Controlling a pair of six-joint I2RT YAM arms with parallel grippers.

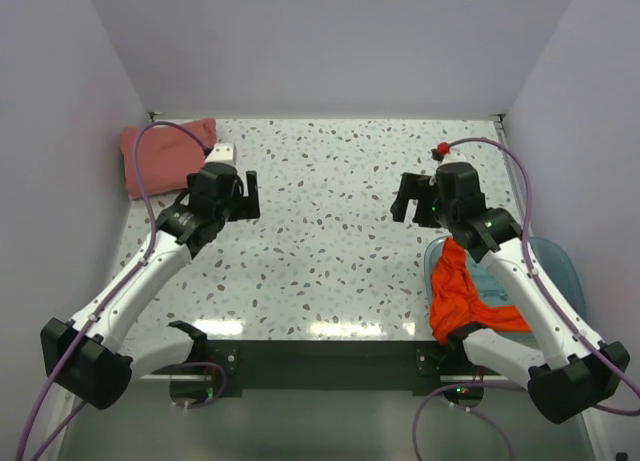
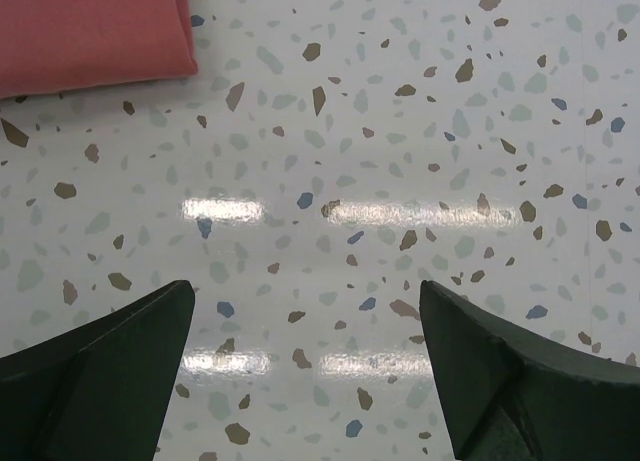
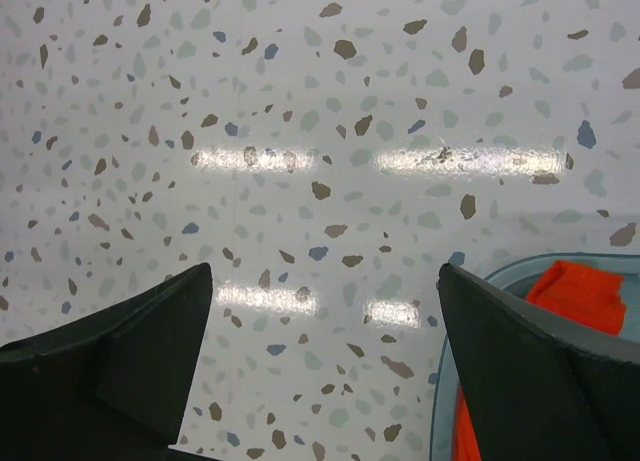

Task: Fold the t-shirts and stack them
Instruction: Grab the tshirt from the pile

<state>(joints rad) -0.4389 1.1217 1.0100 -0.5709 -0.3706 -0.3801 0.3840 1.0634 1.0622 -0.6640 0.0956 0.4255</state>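
The orange-red t-shirt's far end [image 1: 453,252] [image 3: 577,295] lies uncovered inside the tub's rim. My right gripper moves back over it next, then turns and lowers onto the fold.
A dusty pink-red t-shirt [image 1: 160,153] lies folded at the table's far left corner; its edge shows in the left wrist view [image 2: 90,31]. A bright orange-red t-shirt [image 1: 455,291] lies crumpled, hanging over the rim of the blue tub at the right; a part of it shows in the right wrist view [image 3: 580,286]. My left gripper [image 1: 238,196] is open and empty, held above the table right of the folded shirt; it also shows in the left wrist view [image 2: 305,366]. My right gripper [image 1: 412,198] is open and empty above the table, left of the tub; it also shows in the right wrist view [image 3: 325,366].
A translucent blue plastic tub [image 1: 560,266] stands at the right edge, partly under my right arm; its rim shows in the right wrist view [image 3: 520,266]. White walls close the table at the back and sides.
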